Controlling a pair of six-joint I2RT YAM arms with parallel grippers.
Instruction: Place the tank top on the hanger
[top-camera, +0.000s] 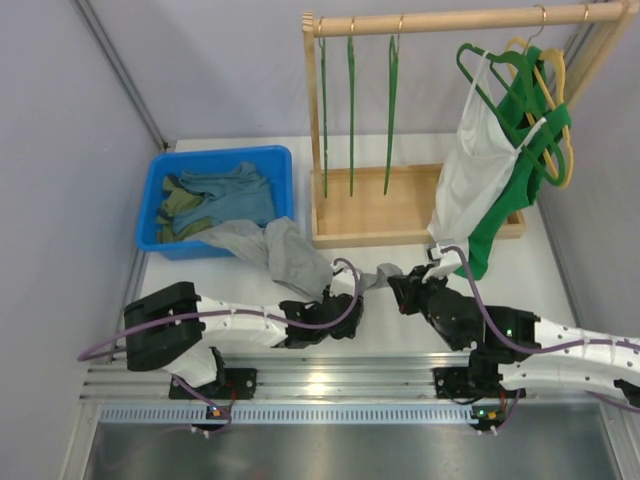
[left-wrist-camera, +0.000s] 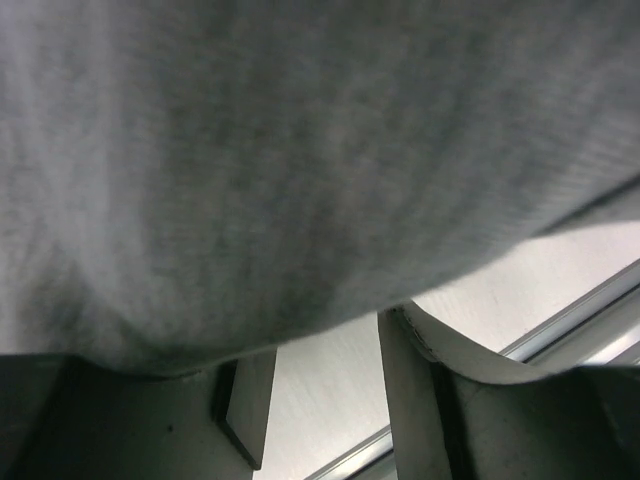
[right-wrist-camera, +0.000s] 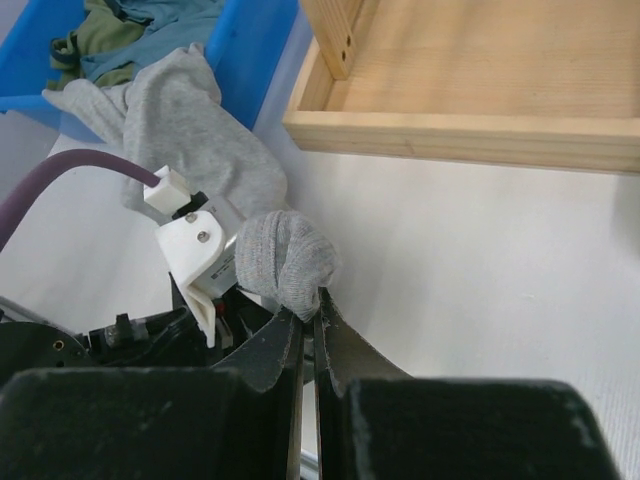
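Observation:
I should move my left gripper a little toward my right gripper next, keep it low, and close it on the bunched fold (top-camera: 368, 281) (left-wrist-camera: 322, 318) of grey cloth.
The light grey tank top (top-camera: 285, 255) spills from the blue bin's front edge onto the table; it also shows in the right wrist view (right-wrist-camera: 185, 125). My right gripper (right-wrist-camera: 312, 305) is shut on a bunched end of it (right-wrist-camera: 290, 260), raised well over the table, and shows in the top view (top-camera: 405, 287). My left gripper (top-camera: 343, 295) sits right beside it. Its jaws stand apart (left-wrist-camera: 325, 345), with grey cloth draped over the fingertips and filling that view. Three thin green hangers (top-camera: 351, 110) with gold hooks hang edge-on from the wooden rail.
A blue bin (top-camera: 165, 165) at the back left holds teal and olive clothes. The wooden rack base (top-camera: 370, 235) stands just behind the grippers. A white tank top (top-camera: 470, 170) on thick green hangers and a yellow hanger (top-camera: 558, 75) hang at the right.

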